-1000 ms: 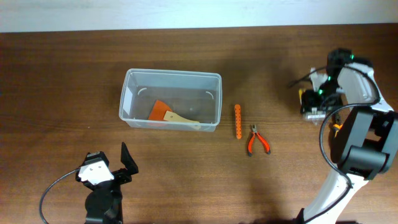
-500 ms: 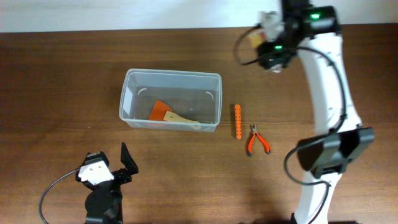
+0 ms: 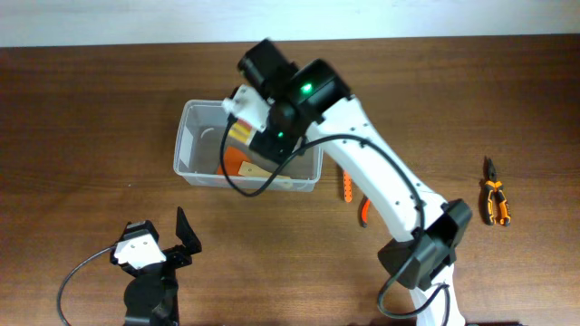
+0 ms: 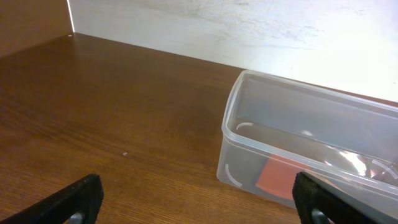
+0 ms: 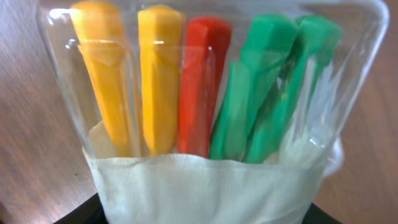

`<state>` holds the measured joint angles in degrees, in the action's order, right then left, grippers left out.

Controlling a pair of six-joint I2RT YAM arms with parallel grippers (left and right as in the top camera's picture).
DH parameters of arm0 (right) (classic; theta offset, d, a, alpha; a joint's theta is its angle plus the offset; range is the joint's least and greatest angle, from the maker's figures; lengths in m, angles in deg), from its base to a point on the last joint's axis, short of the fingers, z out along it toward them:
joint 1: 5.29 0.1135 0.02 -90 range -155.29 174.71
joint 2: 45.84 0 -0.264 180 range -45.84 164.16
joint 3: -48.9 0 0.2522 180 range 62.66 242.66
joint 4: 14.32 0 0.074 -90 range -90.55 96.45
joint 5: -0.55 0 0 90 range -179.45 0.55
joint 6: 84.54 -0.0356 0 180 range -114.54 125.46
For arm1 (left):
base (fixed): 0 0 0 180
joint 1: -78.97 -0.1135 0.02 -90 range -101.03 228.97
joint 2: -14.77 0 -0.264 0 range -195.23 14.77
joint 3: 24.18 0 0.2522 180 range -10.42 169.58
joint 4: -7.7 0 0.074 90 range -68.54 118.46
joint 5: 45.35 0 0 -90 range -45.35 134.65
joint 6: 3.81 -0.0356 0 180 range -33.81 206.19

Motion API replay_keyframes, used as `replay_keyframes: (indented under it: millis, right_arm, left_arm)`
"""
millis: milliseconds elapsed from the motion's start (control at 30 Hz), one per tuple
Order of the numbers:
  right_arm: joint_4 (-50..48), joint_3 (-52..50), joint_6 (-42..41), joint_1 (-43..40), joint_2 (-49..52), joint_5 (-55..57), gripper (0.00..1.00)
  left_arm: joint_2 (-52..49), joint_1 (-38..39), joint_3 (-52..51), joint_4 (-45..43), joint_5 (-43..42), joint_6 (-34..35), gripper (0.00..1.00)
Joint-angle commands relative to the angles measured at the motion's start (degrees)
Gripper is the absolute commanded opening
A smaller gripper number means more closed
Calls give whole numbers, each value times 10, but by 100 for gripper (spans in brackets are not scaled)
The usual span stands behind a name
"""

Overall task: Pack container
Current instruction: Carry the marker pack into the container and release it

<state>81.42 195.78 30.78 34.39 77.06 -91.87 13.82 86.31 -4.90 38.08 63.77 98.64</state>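
Note:
My right gripper will next go down to the container's bottom (image 3: 277, 164) beside the scraper's wooden handle and let go of the small clear box, because the box still hangs above the open container (image 3: 192, 136).
The container (image 3: 192, 136) is a clear plastic tub left of the table's middle; it also shows in the left wrist view (image 4: 298, 87). An orange scraper with a wooden handle (image 3: 237, 165) lies inside it. My right gripper (image 3: 252, 127) hangs over the container's middle, shut on a small clear box of coloured bits (image 3: 239, 136). In the right wrist view the box (image 5: 199, 93) fills the frame, with yellow, red and green pieces inside, and the jaws (image 5: 202, 216) grip its taped lower end. My left gripper (image 3: 172, 240) is open and empty near the front left, its fingers (image 4: 199, 199) wide apart.
An orange perforated bar (image 3: 346, 186) lies right of the container. Red-handled pliers (image 3: 363, 210) are partly hidden behind my right arm. Orange-and-black pliers (image 3: 494, 201) lie at the far right. A white wall runs along the table's back edge.
My right arm has swung from the far right, along the back, to above the container, carrying the small clear box. The orange-and-black pliers now show. The left arm has not moved.

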Motion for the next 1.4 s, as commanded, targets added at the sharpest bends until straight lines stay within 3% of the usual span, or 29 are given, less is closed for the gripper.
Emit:
replay_keyframes:
  millis: [0, 267, 500, 633, 833, 1000, 1133, 1233, 1367]
  right_arm:
    - [-33, -67, 12, -4, 20, 0, 48]
    - [-149, -183, 9, -4, 36, 0, 48]
    - [-163, -187, 8, -4, 42, 0, 49]
    - [-164, -187, 8, -10, 42, 0, 55]
    - [-161, -182, 5, -27, 41, 0, 85]
    - [-126, -113, -45, -47, 41, 2, 87]
    - [-17, 25, -110, -70, 41, 51, 87]
    - [75, 140, -152, -101, 39, 72, 94]
    - [154, 276, -176, -157, 20, 70, 97]
  left_arm:
    - [3, 2, -2, 1, 2, -5, 99]
    - [3, 2, -2, 1, 2, -5, 99]
    - [3, 2, -2, 1, 2, -5, 99]
    - [3, 2, -2, 1, 2, -5, 99]
    - [3, 2, -2, 1, 2, -5, 99]
    - [3, 2, -2, 1, 2, -5, 99]
    - [3, 2, -2, 1, 2, -5, 99]
    - [3, 2, -2, 1, 2, -5, 99]
    - [3, 2, -2, 1, 2, -5, 99]
